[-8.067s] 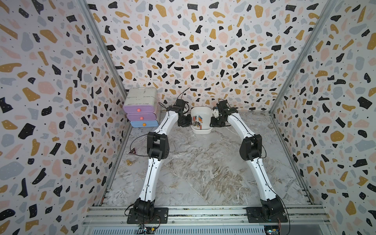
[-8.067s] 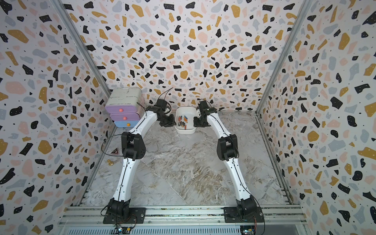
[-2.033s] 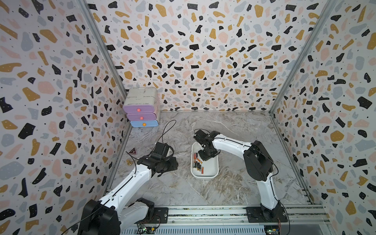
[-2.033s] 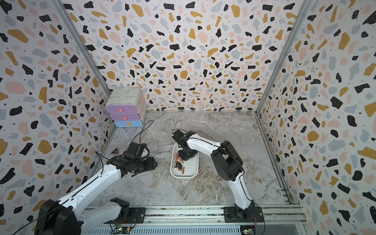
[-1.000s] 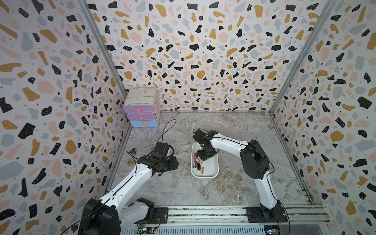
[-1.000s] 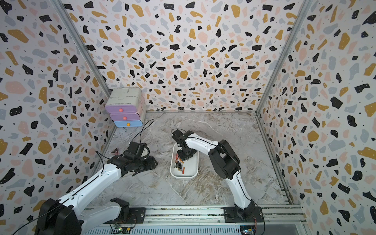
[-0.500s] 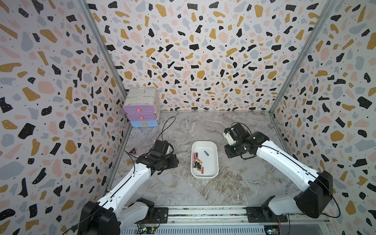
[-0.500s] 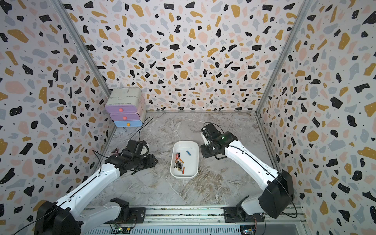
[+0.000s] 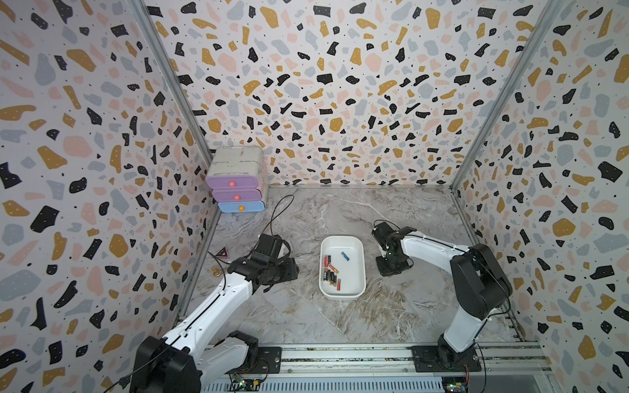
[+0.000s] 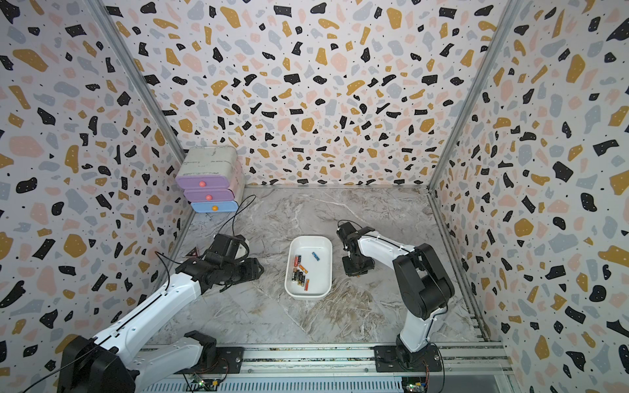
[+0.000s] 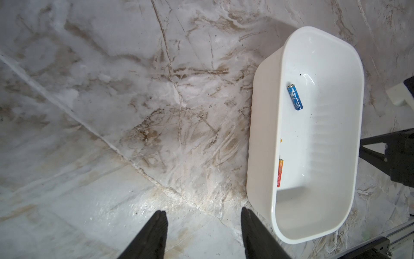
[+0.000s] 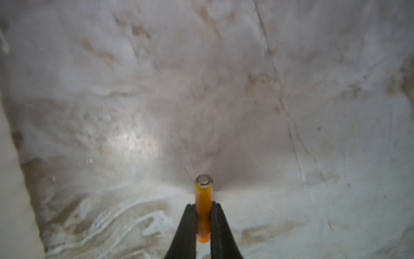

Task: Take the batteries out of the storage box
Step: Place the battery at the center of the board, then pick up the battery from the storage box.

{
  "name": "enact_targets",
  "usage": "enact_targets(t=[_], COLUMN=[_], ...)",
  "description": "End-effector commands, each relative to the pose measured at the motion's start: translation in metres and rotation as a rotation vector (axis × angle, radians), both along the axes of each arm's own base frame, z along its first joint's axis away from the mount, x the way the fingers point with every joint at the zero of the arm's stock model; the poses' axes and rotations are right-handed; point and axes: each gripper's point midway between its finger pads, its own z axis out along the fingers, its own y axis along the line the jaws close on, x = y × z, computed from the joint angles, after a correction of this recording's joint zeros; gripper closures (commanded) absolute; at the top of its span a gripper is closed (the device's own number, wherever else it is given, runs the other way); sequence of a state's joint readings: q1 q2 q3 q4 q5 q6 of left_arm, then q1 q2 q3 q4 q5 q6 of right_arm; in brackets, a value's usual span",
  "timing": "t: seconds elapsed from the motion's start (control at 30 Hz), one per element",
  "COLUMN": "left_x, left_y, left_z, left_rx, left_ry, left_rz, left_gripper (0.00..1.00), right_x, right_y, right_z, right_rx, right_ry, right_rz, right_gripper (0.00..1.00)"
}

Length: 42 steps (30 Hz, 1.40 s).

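Note:
My right gripper lowers a little next and releases the orange battery on the bare marble floor beside the box, since that floor lies close below.
The white storage box lies on the marble floor between my arms. Inside it, several batteries bunch along its left wall and a blue one lies apart; both top views show this. My right gripper is shut on an orange battery, close above the floor just right of the box. My left gripper is open and empty, low over bare floor left of the box. The left wrist view shows the blue battery and an orange-red one.
A white drawer unit with purple and blue drawers stands in the back left corner. A red triangle tag and a small gold piece lie by the left wall. Patterned walls close three sides; a metal rail runs along the front.
My right gripper has come out of the box with the orange battery, swung to its right side and dropped close to the floor. The left arm has risen a little and its gripper has opened wider.

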<state>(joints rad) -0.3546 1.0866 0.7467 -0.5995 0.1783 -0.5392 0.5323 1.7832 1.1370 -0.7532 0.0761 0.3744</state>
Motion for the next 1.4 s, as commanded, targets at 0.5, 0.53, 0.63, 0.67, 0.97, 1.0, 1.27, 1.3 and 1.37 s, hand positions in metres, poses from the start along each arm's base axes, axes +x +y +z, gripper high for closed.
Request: enact_targets(t=[0.5,0.53,0.63,0.67,0.97,1.0,1.27,1.3,1.37], left_x=[0.003,0.003,0.004,0.004,0.004,0.004,0.006,0.006,0.006], left_y=[0.004,0.004,0.004,0.004,0.003,0.003,0.004,0.004,0.003], left_z=[0.001,0.001,0.002,0.001,-0.003,-0.003,0.002,0.001,-0.002], left_rx=[0.021,0.023,0.021,0.022,0.023,0.021,0.02,0.018,0.019], left_ry=[-0.019,-0.019,-0.021,-0.019,-0.013,-0.012,-0.045,-0.044,-0.034], left_rz=[0.005,0.004,0.003,0.005,0.0,0.001,0.001,0.0,-0.001], left_gripper=[0.43,0.43,0.43,0.43,0.43,0.43,0.42,0.42,0.42], right_x=[0.028,0.028,0.029,0.029,0.026,0.023,-0.012,-0.016,-0.022], right_y=[0.013,0.012,0.013,0.013,0.015,0.016,0.066,0.078,0.098], right_z=[-0.011,-0.011,-0.009,-0.006,0.051,0.061,0.141,0.139,0.131], right_rx=[0.002,0.0,-0.001,0.0,0.051,0.064,0.247,0.266,0.289], right_ry=[-0.048,-0.051,-0.052,-0.051,-0.101,-0.105,-0.254,-0.24,-0.201], right_rz=[-0.01,-0.011,-0.004,-0.002,0.038,0.044,0.237,0.289,0.378], right_gripper=[0.75,0.73,0.72,0.7,0.56,0.57,0.52,0.51,0.48])
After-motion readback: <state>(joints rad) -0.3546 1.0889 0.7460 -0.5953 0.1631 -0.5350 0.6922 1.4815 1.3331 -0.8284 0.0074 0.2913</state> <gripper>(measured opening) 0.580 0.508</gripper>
